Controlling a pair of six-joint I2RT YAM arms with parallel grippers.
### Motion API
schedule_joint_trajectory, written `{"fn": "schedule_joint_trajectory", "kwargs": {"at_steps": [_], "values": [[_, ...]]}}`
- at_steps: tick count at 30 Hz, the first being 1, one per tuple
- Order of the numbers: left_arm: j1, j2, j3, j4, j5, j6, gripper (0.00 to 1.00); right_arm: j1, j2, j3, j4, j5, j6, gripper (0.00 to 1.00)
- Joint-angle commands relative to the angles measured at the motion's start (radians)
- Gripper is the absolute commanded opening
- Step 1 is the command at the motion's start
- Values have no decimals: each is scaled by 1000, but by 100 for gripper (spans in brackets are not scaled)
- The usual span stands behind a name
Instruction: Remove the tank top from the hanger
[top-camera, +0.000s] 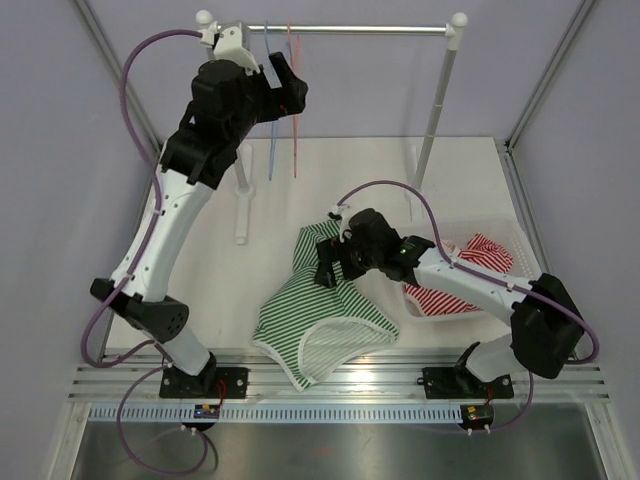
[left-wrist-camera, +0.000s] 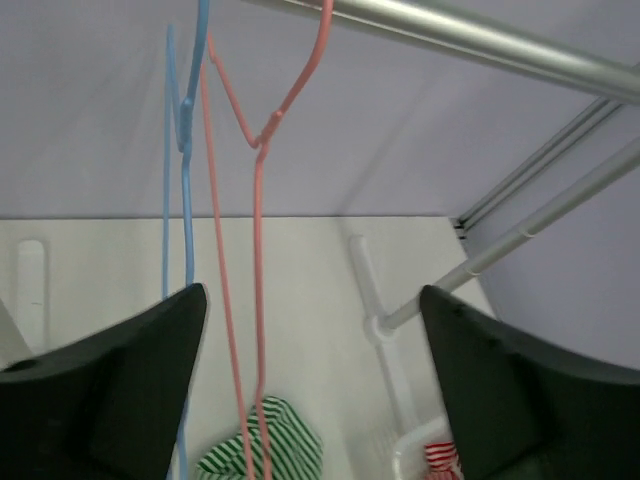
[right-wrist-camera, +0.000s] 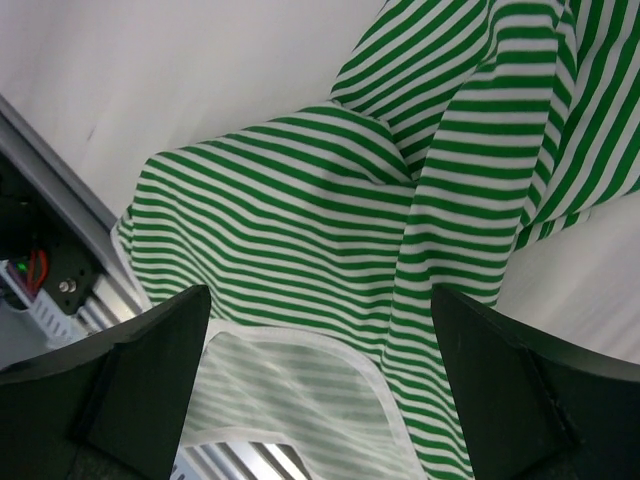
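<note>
My open right gripper should next move down onto the gathered folds at the tank top's middle (top-camera: 322, 292) (right-wrist-camera: 412, 205) and close there, because the bunched cloth is under its fingers.
A green-and-white striped tank top (top-camera: 318, 318) lies crumpled on the table near the front edge; it fills the right wrist view (right-wrist-camera: 350, 210). My right gripper (top-camera: 335, 262) hovers open over it, holding nothing. A pink hanger (top-camera: 292, 100) and a blue hanger (top-camera: 270, 110) hang bare from the rail (top-camera: 350, 30). In the left wrist view the pink hanger (left-wrist-camera: 255, 250) and blue hanger (left-wrist-camera: 186, 180) hang just ahead. My left gripper (top-camera: 290, 85) is open and empty, close by the hangers near the rail.
A white tray (top-camera: 507, 240) at the right holds a red-and-white striped garment (top-camera: 470, 270). The rail's white posts stand at the back left (top-camera: 243, 200) and back right (top-camera: 438, 110). A metal track (top-camera: 340, 385) runs along the near edge.
</note>
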Motion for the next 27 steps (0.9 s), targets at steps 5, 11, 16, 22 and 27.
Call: {"fn": "schedule_joint_trajectory", "kwargs": {"at_steps": [5, 11, 16, 22, 27], "values": [[1, -342, -227, 47, 36, 27, 99, 78, 189, 203, -124, 262, -216, 100], [1, -608, -442, 15, -22, 39, 99, 87, 333, 289, -140, 246, -280, 99], [1, -789, -583, -67, -103, 37, 99, 93, 439, 311, -156, 226, -291, 99], [1, -924, -683, -140, -128, 31, 99, 105, 493, 277, -108, 276, -278, 66], [1, -1014, -781, -209, -194, 112, 99, 105, 421, 251, -125, 275, -281, 6]]}}
